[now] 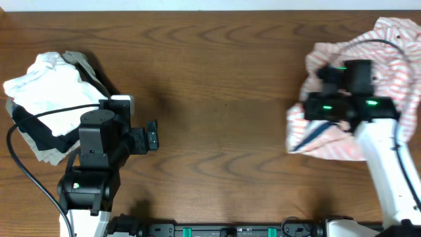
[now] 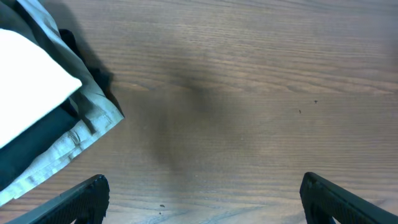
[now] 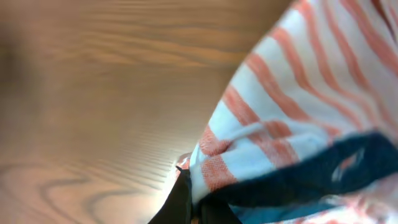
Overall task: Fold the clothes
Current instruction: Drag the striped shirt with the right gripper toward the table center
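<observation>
The robot's right gripper will pull the fold over the bare tabletop to the gripper's left in the overhead view to spread the crumpled shirt point(image 1: 395, 46), and will let go of the fold there.
The clothes, a crumpled white shirt point(image 1: 395, 46) with orange-red stripes, lie at the table's right end. In the right wrist view the striped cloth point(image 3: 298, 93) and its dark blue inner band point(image 3: 311, 168) fill the right side. My right gripper point(image 1: 332, 72) sits on top of the heap, and its jaws point(image 3: 194, 199) are shut on a fold of the shirt's edge beside the blue band. My left gripper point(image 1: 152, 135) hovers over bare wood left of centre. It is open wide point(image 2: 205, 186), with nothing between its fingers point(image 2: 87, 199).
A stack of folded garments lies at the far left: a plain white one point(image 1: 46, 92) on black and khaki ones point(image 2: 93, 118), just left of my left arm. Brown wooden tabletop point(image 1: 223, 85) lies between the two arms.
</observation>
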